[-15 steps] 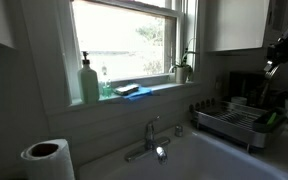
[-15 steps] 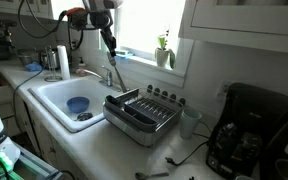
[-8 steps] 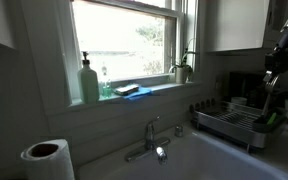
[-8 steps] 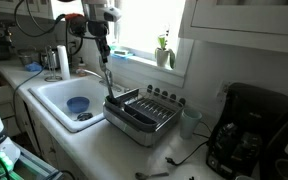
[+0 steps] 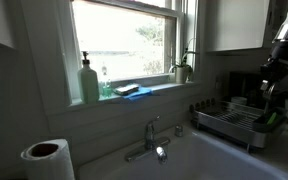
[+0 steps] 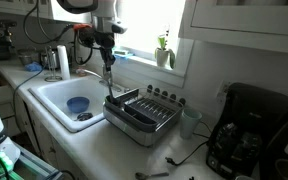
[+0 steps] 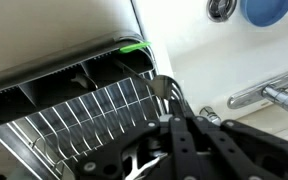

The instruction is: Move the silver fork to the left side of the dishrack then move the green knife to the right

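My gripper should lower the silver fork (image 6: pixel 109 88) toward the dark section of the dishrack beside the green knife and let it go, because the fork already hangs down over the sink-side end of the dishrack.
The silver-grey dishrack (image 6: pixel 139 117) stands on the counter beside the sink; it also shows in an exterior view (image 5: pixel 229 122) and fills the wrist view (image 7: pixel 74 120). My gripper (image 6: pixel 107 66) hangs upright over the rack's sink-side end, shut on the silver fork (image 6: pixel 109 88), which hangs down towards the rack. In the wrist view my gripper (image 7: pixel 168 122) is shut, with the fork's end (image 7: pixel 162 88) sticking out past the fingers. The green knife (image 7: pixel 134 46) lies at the rack's corner by the sink. It shows as a green streak in an exterior view (image 5: pixel 274 118).
The white sink (image 6: pixel 54 100) holds a blue bowl (image 6: pixel 76 104). A faucet (image 6: pixel 96 72) stands behind it. A coffee maker (image 6: pixel 249 135) is on the counter past the rack. A soap bottle (image 5: pixel 89 82) and a plant (image 5: pixel 182 68) sit on the windowsill.
The arm has moved down a little. My gripper has come down with the fork over the sink-side end of the rack.
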You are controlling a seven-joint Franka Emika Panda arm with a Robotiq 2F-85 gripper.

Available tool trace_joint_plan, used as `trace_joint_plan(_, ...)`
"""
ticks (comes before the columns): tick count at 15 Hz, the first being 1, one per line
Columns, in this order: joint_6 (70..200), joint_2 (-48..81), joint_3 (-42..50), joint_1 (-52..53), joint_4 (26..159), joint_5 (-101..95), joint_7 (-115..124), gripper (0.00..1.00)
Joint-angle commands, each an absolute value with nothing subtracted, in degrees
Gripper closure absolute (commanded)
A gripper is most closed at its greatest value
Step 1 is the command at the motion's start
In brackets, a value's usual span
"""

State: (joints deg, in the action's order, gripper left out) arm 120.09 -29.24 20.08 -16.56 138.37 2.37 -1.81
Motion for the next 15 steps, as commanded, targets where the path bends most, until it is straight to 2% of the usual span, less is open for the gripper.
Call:
trace_joint_plan(1, 122.24, -24.56, 20.47, -17.54, 136.45, 1.72, -3.54, 0.99)
trace_joint_plan(9, 123.51, -17.02, 20.26, -18.16, 135.70, 0.65, -3.95, 0.99)
trace_joint_plan(10, 123.65, -16.30, 20.11, -18.22, 135.50, 0.70, -3.31, 0.72)
trace_joint_plan(11, 123.32, -15.90, 20.16, -18.14, 135.36, 0.76, -3.75, 0.72)
trace_joint_plan(15, 121.62, -15.68, 19.90, -18.36, 134.62, -0.11, -3.82, 0.45)
